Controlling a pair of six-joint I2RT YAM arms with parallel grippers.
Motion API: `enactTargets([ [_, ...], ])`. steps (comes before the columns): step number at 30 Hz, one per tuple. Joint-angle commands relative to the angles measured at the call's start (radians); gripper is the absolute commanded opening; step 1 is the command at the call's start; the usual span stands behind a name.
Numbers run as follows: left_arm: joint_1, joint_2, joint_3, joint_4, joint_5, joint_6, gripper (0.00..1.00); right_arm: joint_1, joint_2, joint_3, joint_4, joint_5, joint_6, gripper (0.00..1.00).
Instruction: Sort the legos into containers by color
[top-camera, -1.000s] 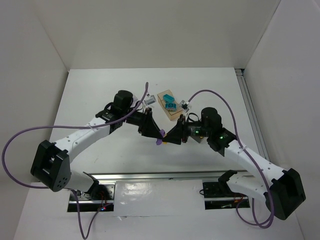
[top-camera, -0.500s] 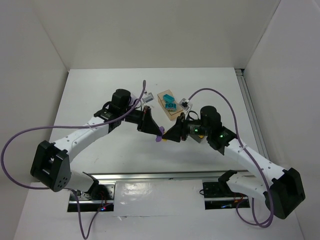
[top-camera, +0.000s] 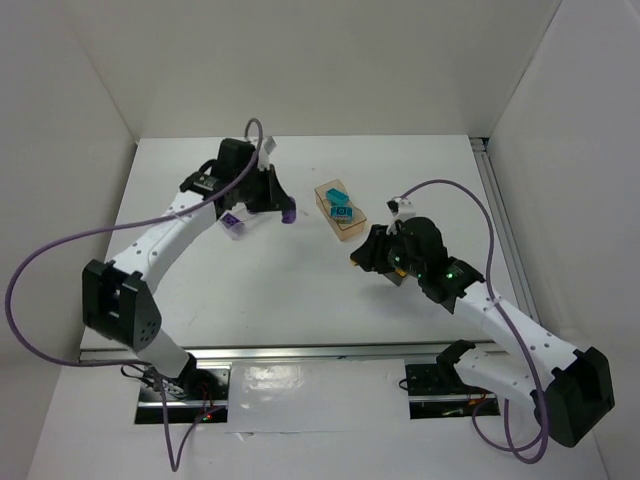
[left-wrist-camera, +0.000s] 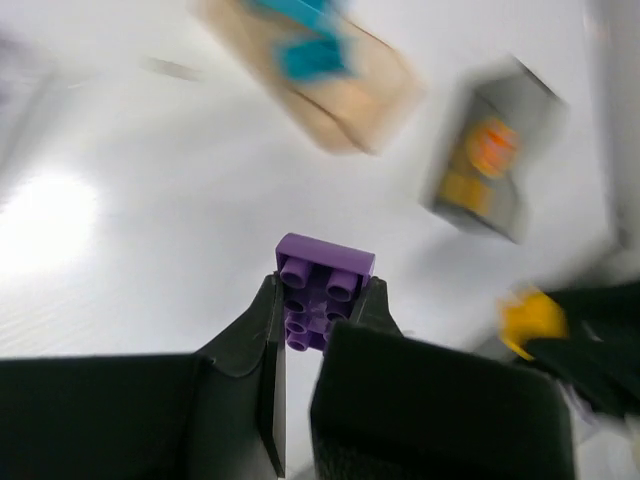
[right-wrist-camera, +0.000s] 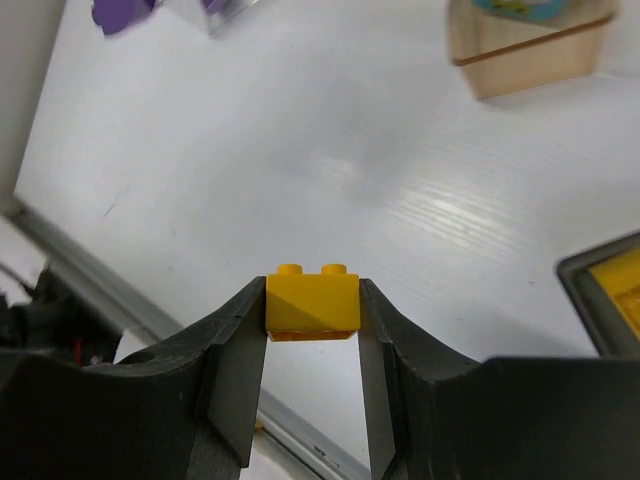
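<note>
My right gripper turns and swings the lego to the right in the top view next, over the opening of the dark grey container (left-wrist-camera: 490, 170).
My left gripper (top-camera: 287, 213) is shut on a purple lego (left-wrist-camera: 322, 285) and holds it above the table, just right of the clear container (top-camera: 233, 222), which has a purple lego in it. My right gripper (top-camera: 356, 260) is shut on an orange-yellow lego (right-wrist-camera: 310, 303), held above the table. The tan-orange container (top-camera: 340, 210) holds teal legos (top-camera: 340, 210). The dark grey container (left-wrist-camera: 490, 170) holds orange-yellow legos; in the top view it is mostly hidden under my right wrist. It shows at the right edge of the right wrist view (right-wrist-camera: 605, 290).
White walls close in the table at the back and both sides. A metal rail (top-camera: 320, 355) runs along the near edge. Purple cables loop off both arms. The left wrist view is blurred.
My left gripper has swung from the table's middle to the back left, carrying the purple lego to beside the clear container. My right gripper has drawn back to the right with the orange-yellow lego.
</note>
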Motion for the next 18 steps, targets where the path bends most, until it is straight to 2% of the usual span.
enactTargets([
  [1, 0.072, 0.114, 0.154, -0.309, -0.535, -0.137, 0.00, -0.002, -0.068, 0.032, -0.059, 0.220, 0.051, 0.34],
  [3, 0.091, 0.187, 0.196, -0.327, -0.630, -0.183, 0.00, -0.002, -0.091, 0.023, -0.069, 0.245, 0.051, 0.34],
  [9, 0.160, 0.395, 0.422, -0.446, -0.719, -0.205, 0.00, -0.011, -0.102, 0.003, -0.094, 0.266, 0.060, 0.34],
  [15, 0.195, 0.505, 0.514, -0.456, -0.710, -0.183, 0.00, -0.011, -0.078, -0.010, -0.071, 0.266, 0.069, 0.34],
  [16, 0.195, 0.516, 0.525, -0.468, -0.710, -0.173, 0.23, -0.011, -0.077, -0.010, -0.071, 0.266, 0.069, 0.34],
  [17, 0.195, 0.528, 0.552, -0.485, -0.710, -0.173, 0.37, -0.011, -0.077, 0.000, -0.071, 0.266, 0.069, 0.34],
  [18, 0.195, 0.539, 0.563, -0.497, -0.710, -0.173, 0.46, -0.011, -0.077, 0.000, -0.071, 0.266, 0.069, 0.34],
])
